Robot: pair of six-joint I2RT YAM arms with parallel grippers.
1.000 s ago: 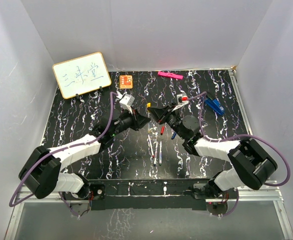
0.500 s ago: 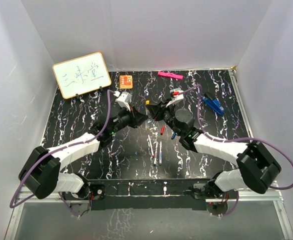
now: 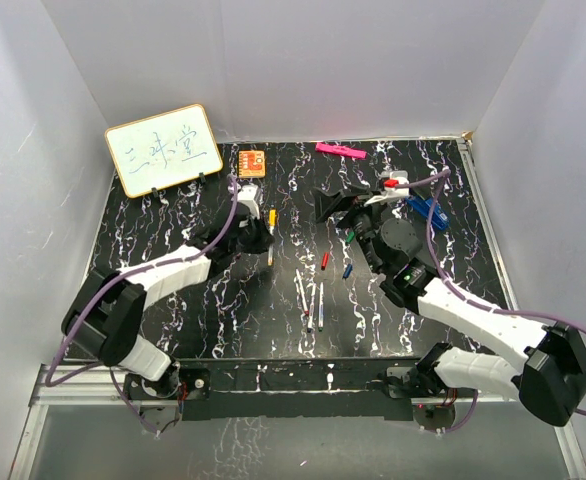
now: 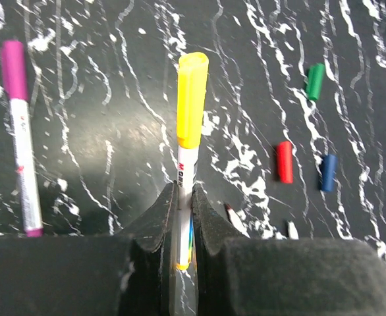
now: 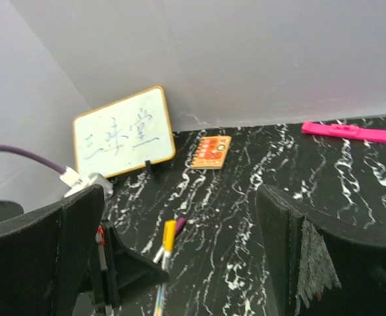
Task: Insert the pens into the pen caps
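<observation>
My left gripper moves toward the purple-capped pen next, then lowers the yellow-capped pen onto the empty dark table beside the purple-capped pen.
My left gripper [image 4: 185, 197] is shut on the white barrel of a pen [image 4: 187, 172] that wears the yellow pen cap [image 4: 192, 99], low over the table; from above the same pen [image 3: 270, 238] shows beside this gripper [image 3: 256, 236]. A purple-capped pen [image 4: 18, 131] lies to its left. Green [image 4: 315, 81], red [image 4: 284, 161] and blue [image 4: 328, 172] pen caps lie loose to the right. Three uncapped pens [image 3: 313, 298] lie side by side at mid-table. My right gripper [image 3: 335, 205] hangs open and empty to the right, its fingers [image 5: 297, 243] wide apart.
A whiteboard [image 3: 163, 150] leans at the back left, with an orange notebook [image 3: 252, 162] beside it. A pink box cutter [image 3: 340, 151] lies by the back wall. A blue object [image 3: 428, 210] sits right of my right arm. White walls close in three sides.
The right gripper has opened, let go of the yellow cap and drawn back to the right. The left gripper has swung left and lower with the pen, the yellow cap on it.
</observation>
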